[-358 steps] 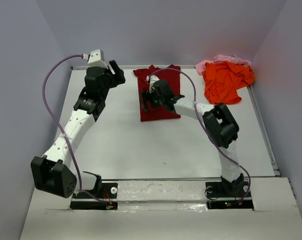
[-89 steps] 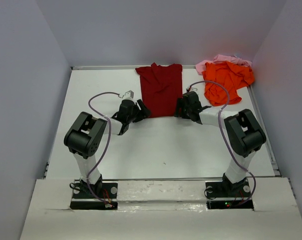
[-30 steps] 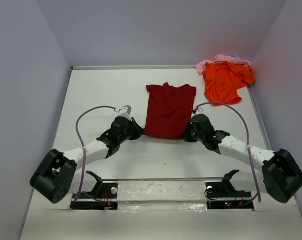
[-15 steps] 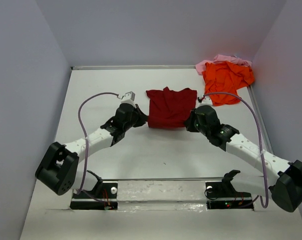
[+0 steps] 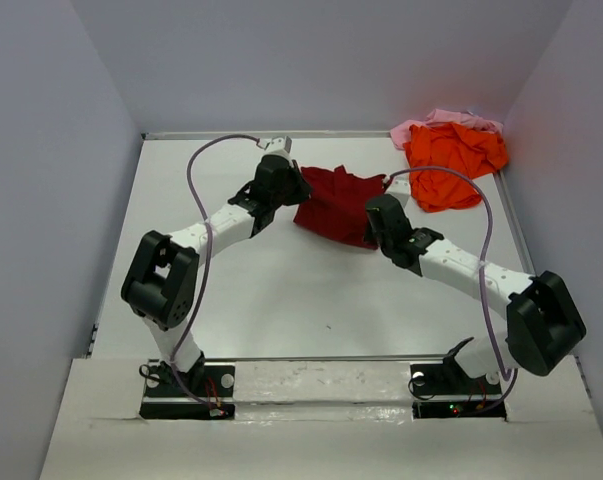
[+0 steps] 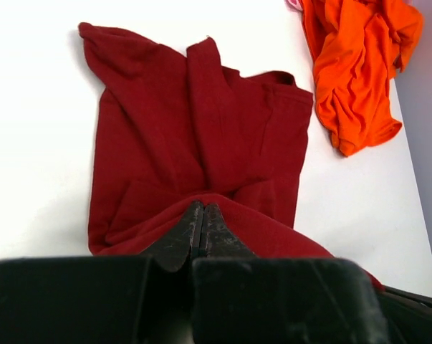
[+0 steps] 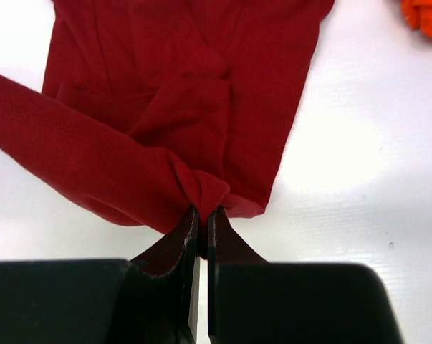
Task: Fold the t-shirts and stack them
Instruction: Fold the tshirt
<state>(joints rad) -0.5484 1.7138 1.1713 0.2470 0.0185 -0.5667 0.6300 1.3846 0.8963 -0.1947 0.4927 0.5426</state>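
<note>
The maroon t-shirt's far part lies uncovered. Next, my right gripper carries its hem corner outward to the maroon t-shirt's far corner (image 5: pixel 377 182) beside the orange t-shirt (image 5: pixel 449 160) and releases it.
The maroon t-shirt (image 5: pixel 333 205) lies mid-table toward the back, its near hem lifted and carried over its far part. My left gripper (image 5: pixel 294 190) is shut on the hem's left corner; in the left wrist view the fingertips (image 6: pixel 194 215) pinch maroon cloth (image 6: pixel 194 122). My right gripper (image 5: pixel 378 218) is shut on the right corner, and a bunched fold of the shirt (image 7: pixel 194 86) sits between its tips (image 7: pixel 192 222). The raised hem stretches between both grippers. The orange t-shirt (image 5: pixel 449 160) lies crumpled at the back right, on top of the pale pink t-shirt (image 5: pixel 433 121).
White table (image 5: pixel 311 300) with grey walls on three sides. The orange shirt (image 6: pixel 359 64) lies just right of the maroon one, with a narrow strip of table between. Arm bases stand at the near edge, and purple cables loop above both arms.
Both grippers have carried the maroon shirt's near hem away from the bases toward the back, doubling the shirt over. The left arm swung farthest back.
</note>
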